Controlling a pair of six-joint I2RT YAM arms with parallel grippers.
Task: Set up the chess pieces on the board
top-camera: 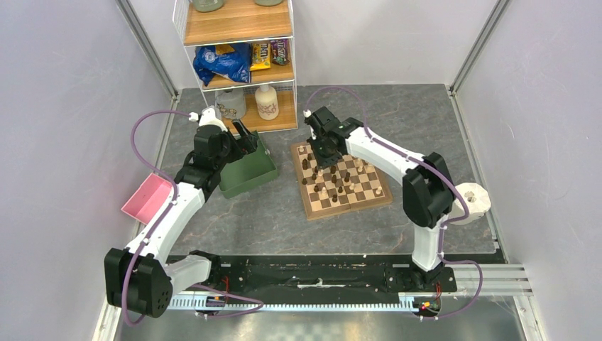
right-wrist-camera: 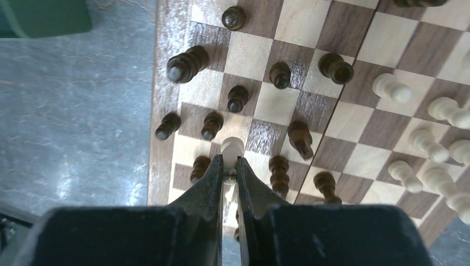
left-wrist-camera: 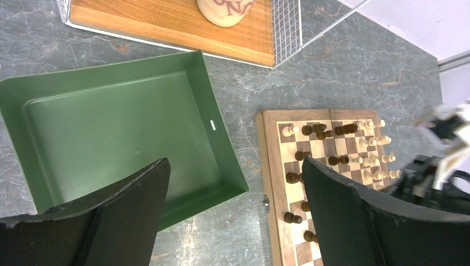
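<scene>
The right gripper lifts its cream piece next, then lowers it on the cream side beside the near corner's cream piece.
The wooden chessboard [top-camera: 344,181] lies right of centre, with dark pieces [right-wrist-camera: 188,63] toward its left side and cream pieces [right-wrist-camera: 392,87] toward its right. It also shows in the left wrist view [left-wrist-camera: 271,166]. My right gripper [right-wrist-camera: 229,164] is over the board's far left part [top-camera: 323,153], shut on a cream piece [right-wrist-camera: 232,148] among dark pieces. My left gripper [left-wrist-camera: 233,183] is open and empty, hanging over the near right corner of the green tray [left-wrist-camera: 111,127] and the table beside the board.
The green tray [top-camera: 245,170] looks empty. A pink tray [top-camera: 148,197] sits at the left. A wire shelf [top-camera: 241,64] with jars and snack bags stands at the back. A white roll [top-camera: 474,201] lies right of the board.
</scene>
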